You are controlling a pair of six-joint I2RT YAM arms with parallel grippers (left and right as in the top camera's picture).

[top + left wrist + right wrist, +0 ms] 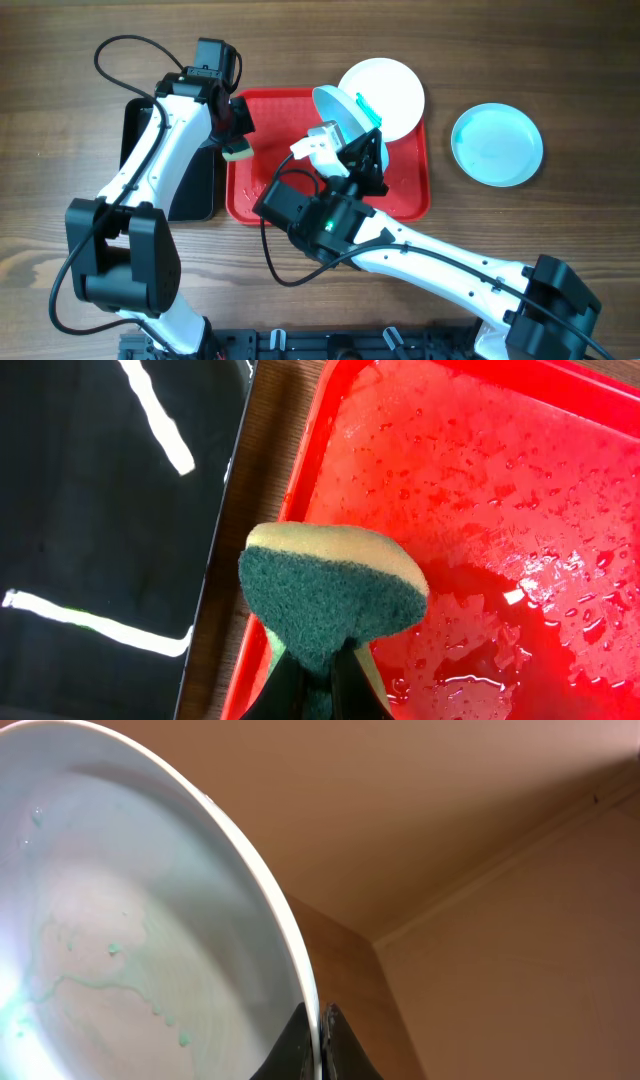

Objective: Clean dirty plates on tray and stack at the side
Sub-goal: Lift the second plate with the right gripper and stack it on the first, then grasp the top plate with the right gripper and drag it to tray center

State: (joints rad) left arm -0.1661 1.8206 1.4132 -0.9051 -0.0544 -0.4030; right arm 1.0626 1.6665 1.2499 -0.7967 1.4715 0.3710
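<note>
My right gripper needs to swing over the other mint-blue plate, below and to the gripper's right in the overhead view, then lower and release, to stack matching plates.
The red tray lies mid-table, wet in the left wrist view. My right gripper is shut on the rim of a mint-blue plate, holding it tilted on edge above the tray. Green smears show on that plate in the right wrist view, with the jaws pinching its rim. A white plate rests on the tray's back right corner. Another mint-blue plate lies on the table to the right. My left gripper is shut on a green-and-yellow sponge over the tray's left edge.
A black tray lies left of the red tray, under my left arm, and fills the left of the left wrist view. The wooden table surrounds them. My right arm crosses the table's front right.
</note>
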